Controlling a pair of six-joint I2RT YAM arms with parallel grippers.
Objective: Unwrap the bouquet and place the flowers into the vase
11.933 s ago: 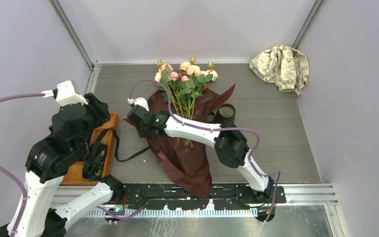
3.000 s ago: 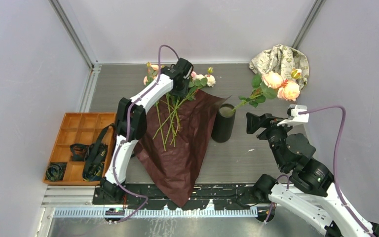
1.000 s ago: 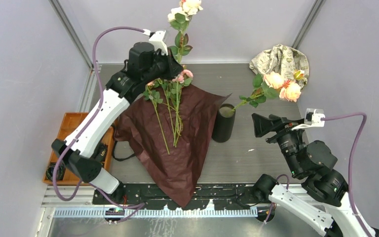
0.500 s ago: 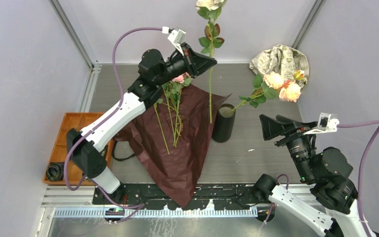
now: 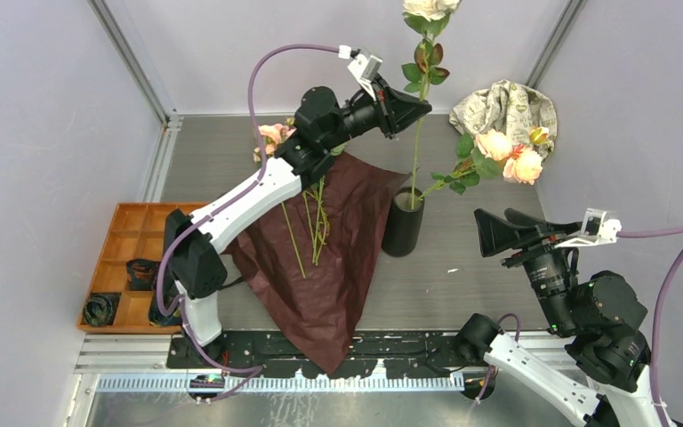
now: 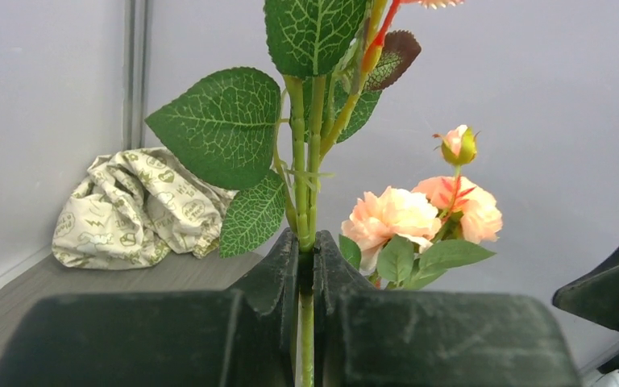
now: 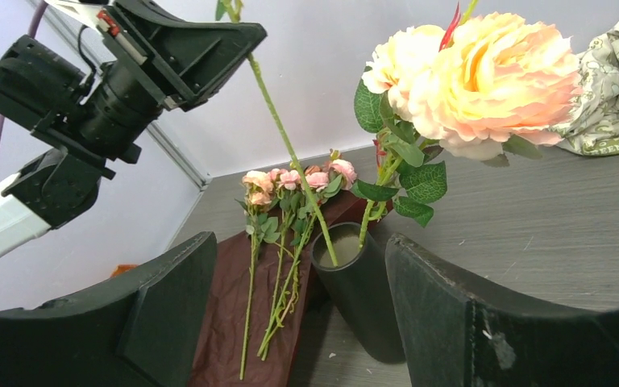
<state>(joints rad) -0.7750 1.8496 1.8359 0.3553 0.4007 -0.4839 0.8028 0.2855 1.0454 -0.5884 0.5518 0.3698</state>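
Next, my left gripper lowers the stem deeper, then opens, since the lower end of the cream rose's stem already reaches into the black vase's opening.
My left gripper is shut on the green stem of a cream rose, held upright high above the table. The stem's lower end reaches into the mouth of the black vase. Two peach roses stand in the vase and lean right. The other flowers lie on the opened dark red wrapping paper, pink blooms towards the back. My right gripper hangs open to the right of the vase, with nothing between its fingers.
A crumpled beige patterned cloth lies in the back right corner. An orange compartment tray with black straps sits at the left edge. Grey walls close in the table on three sides.
My left arm has swung right with the cream rose, from above the paper to over the vase, and the stem end now sits in the vase mouth. My right gripper has drawn back slightly to the right.
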